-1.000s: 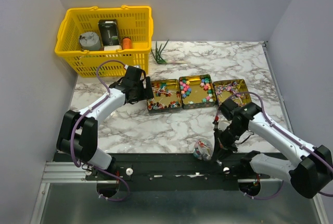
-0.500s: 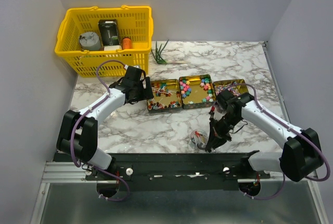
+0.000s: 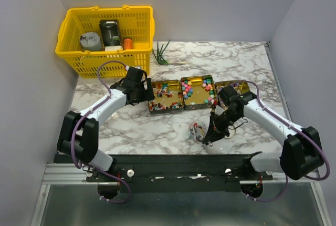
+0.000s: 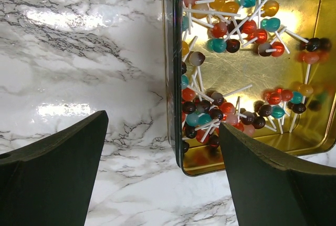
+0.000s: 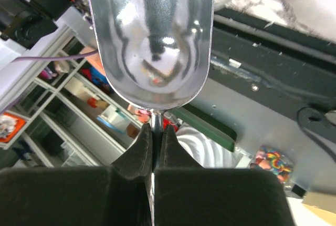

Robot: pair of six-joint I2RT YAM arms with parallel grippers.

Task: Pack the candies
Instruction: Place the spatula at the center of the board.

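My right gripper will swing to the right in the top view and go down onto the bare table beside the tins to release the scoop (image 3: 198, 131), because the scoop's bowl is empty.
Three square gold tins sit in a row: left tin (image 3: 165, 97), middle tin (image 3: 199, 92), right tin (image 3: 233, 89). All hold small candies of mixed colours (image 3: 202, 90). In the left wrist view the left tin (image 4: 310, 79) holds round sweets on white sticks (image 4: 220, 73). My left gripper (image 3: 148, 95) is open and its fingers straddle that tin's left wall (image 4: 163, 184). My right gripper (image 3: 212, 129) is shut on the stem of a shiny metal scoop (image 3: 198, 131), just in front of the middle tin. The scoop's bowl (image 5: 149, 37) shows no candy; the jaws (image 5: 156, 131) pinch its stem.
A yellow basket (image 3: 71, 52) with a few items stands at the back left, close behind my left arm. A green sprig (image 3: 163, 55) lies behind the tins. The black rail (image 3: 157, 165) runs along the table's front edge, just below the scoop.
My right arm has carried the scoop from over the table's front edge up and to the left, closer to the tins. The left arm has not moved.
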